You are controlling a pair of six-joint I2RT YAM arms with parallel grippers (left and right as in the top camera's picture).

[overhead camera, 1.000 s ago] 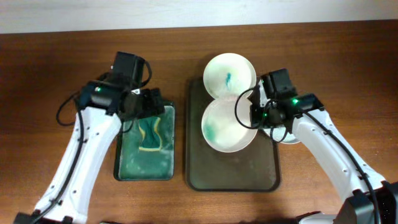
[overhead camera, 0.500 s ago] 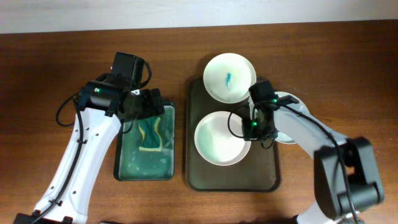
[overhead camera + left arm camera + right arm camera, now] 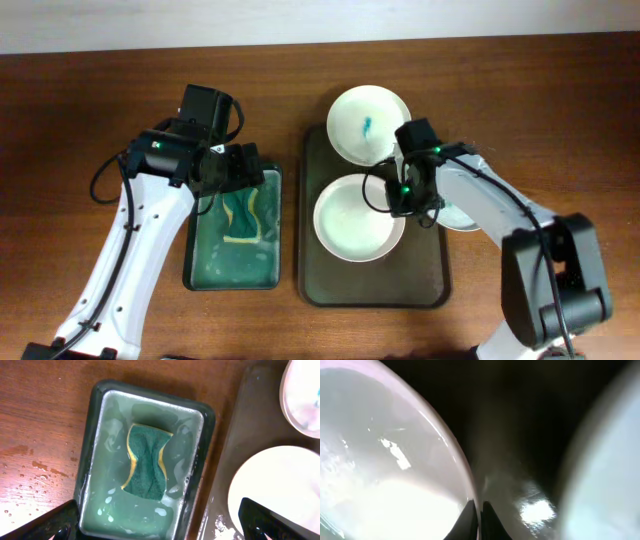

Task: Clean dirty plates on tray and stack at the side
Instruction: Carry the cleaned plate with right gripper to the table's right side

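Note:
The right gripper lifts next, carries the plate across and lowers it onto bare tabletop, since that clear wood lies to its right in the overhead view.
A white plate [image 3: 355,222] is held just above the dark tray [image 3: 330,285]. My right gripper [image 3: 404,196] is shut on its right rim, which also shows in the right wrist view [image 3: 445,440] with both fingers [image 3: 480,522] pinching it. A second white plate with a teal smear [image 3: 368,122] sits at the tray's far end. A white plate [image 3: 462,214] lies on the table right of the tray, partly under my right arm. My left gripper [image 3: 232,168] is open above a green basin [image 3: 107,405] holding a green sponge [image 3: 147,462].
The basin [image 3: 200,270] stands on the wooden table left of the tray and holds soapy water. Water drops lie on the wood [image 3: 30,467] left of the basin.
My right gripper has lowered the plate toward the tray. The left arm has not moved.

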